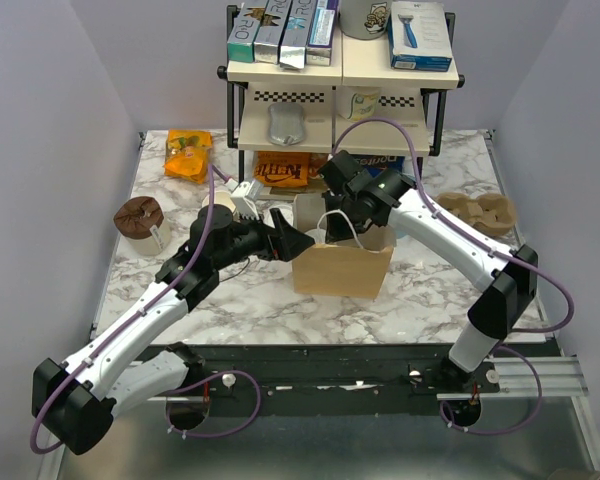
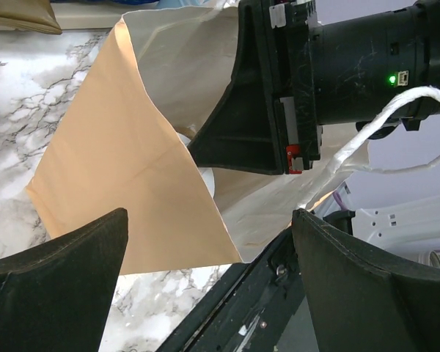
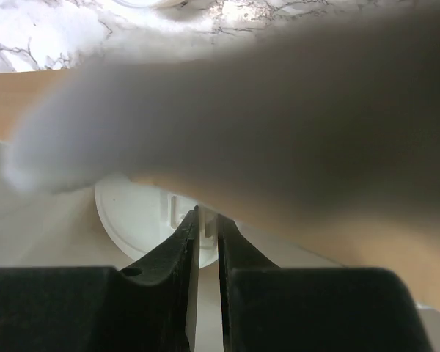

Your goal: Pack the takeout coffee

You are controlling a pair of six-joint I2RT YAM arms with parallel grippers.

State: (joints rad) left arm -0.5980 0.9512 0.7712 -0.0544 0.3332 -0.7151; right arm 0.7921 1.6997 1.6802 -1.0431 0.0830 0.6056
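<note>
The open inside of the brown paper bag lies below my right gripper, so it will lower the takeout coffee deeper between the bag's sides and release the coffee's lid.
The brown paper bag [image 1: 342, 264] stands open mid-table. My right gripper [image 1: 348, 214] reaches down into its mouth. In the right wrist view its fingers [image 3: 207, 216] are shut on a raised part of the takeout coffee's white lid [image 3: 132, 213], inside the bag; the cup body is hidden. The bag's blurred wall [image 3: 279, 110] covers part of that view. My left gripper [image 1: 296, 243] is open and empty at the bag's upper left corner. In the left wrist view [image 2: 209, 220] the bag [image 2: 110, 147], the right gripper [image 2: 264, 95] and a sliver of lid [image 2: 205, 182] show.
A lidless tan cup [image 1: 218, 204] stands behind my left arm. A brown holder [image 1: 138, 218] sits at the left, a cardboard cup carrier [image 1: 485, 212] at the right, an orange snack bag [image 1: 188, 153] at the back left. A stocked shelf [image 1: 340, 80] stands behind.
</note>
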